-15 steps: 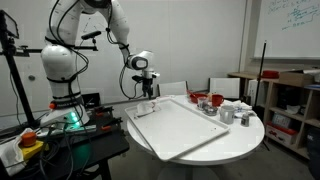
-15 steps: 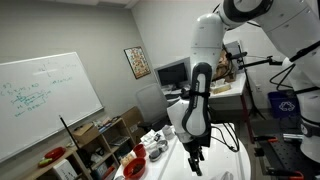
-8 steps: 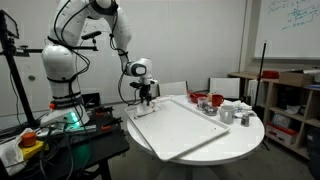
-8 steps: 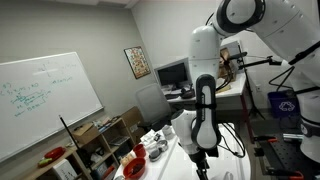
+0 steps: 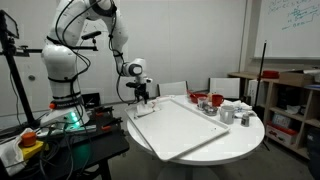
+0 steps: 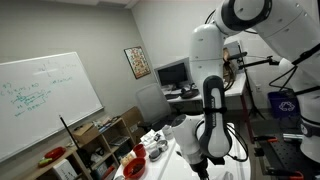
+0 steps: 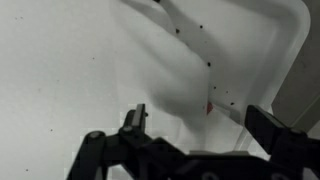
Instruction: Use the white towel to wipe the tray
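My gripper moves down and slightly outward onto the towel's mound next and closes, since the towel lies between my open fingers.
The tray [image 5: 190,128] is a large flat white rectangle covering most of the round white table [image 5: 245,140]. The white towel [image 5: 146,109] lies crumpled at the tray's corner nearest the robot. My gripper [image 5: 142,97] hangs just above it, open and empty. In the wrist view the towel [image 7: 185,85] is a soft white mound between and beyond the two dark fingers [image 7: 135,117], with the gripper [image 7: 200,120] open around nothing; the picture is blurred. In an exterior view the arm fills the foreground and the gripper [image 6: 200,167] points down at the bottom edge.
A red bowl [image 5: 200,98] and grey metal cups [image 5: 225,114] stand on the table behind the tray. A shelf unit [image 5: 290,105] stands beyond the table. A dark bench with cables [image 5: 70,135] is beside the robot base. A whiteboard [image 6: 45,100] hangs on the wall.
The arm has swung and lowered the open gripper closer to the towel at the tray's corner. The towel and tray have not moved.
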Robot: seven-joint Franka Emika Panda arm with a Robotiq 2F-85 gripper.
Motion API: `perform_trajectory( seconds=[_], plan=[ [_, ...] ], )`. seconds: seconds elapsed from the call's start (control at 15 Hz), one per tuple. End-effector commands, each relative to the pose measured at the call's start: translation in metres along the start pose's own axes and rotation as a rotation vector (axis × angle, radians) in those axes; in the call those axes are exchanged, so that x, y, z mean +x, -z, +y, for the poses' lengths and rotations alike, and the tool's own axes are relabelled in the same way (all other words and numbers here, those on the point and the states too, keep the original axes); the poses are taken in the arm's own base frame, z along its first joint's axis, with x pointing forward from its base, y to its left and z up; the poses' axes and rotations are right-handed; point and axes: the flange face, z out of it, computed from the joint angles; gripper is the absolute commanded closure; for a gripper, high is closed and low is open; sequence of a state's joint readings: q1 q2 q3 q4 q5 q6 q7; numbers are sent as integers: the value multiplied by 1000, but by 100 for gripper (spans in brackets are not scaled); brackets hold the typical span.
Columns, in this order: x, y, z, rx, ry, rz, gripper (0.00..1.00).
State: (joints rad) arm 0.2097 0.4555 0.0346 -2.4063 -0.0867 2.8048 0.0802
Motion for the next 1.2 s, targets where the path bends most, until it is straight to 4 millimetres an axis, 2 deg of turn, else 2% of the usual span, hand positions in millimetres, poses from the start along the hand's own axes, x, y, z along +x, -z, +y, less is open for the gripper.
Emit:
perform_trajectory(
  seconds=[0.0, 0.47, 0.87, 0.93, 1.0, 1.13],
  plan=[
    [4, -6, 6, -22, 3, 6, 0],
    [17, -28, 36, -45, -57, -34, 0],
    [20, -43, 30, -61, -40, -46, 0],
    [20, -45, 28, -63, -33, -47, 8],
    [20, -47, 26, -65, -25, -47, 28],
    [21, -49, 23, -65, -18, -48, 42]
  ],
)
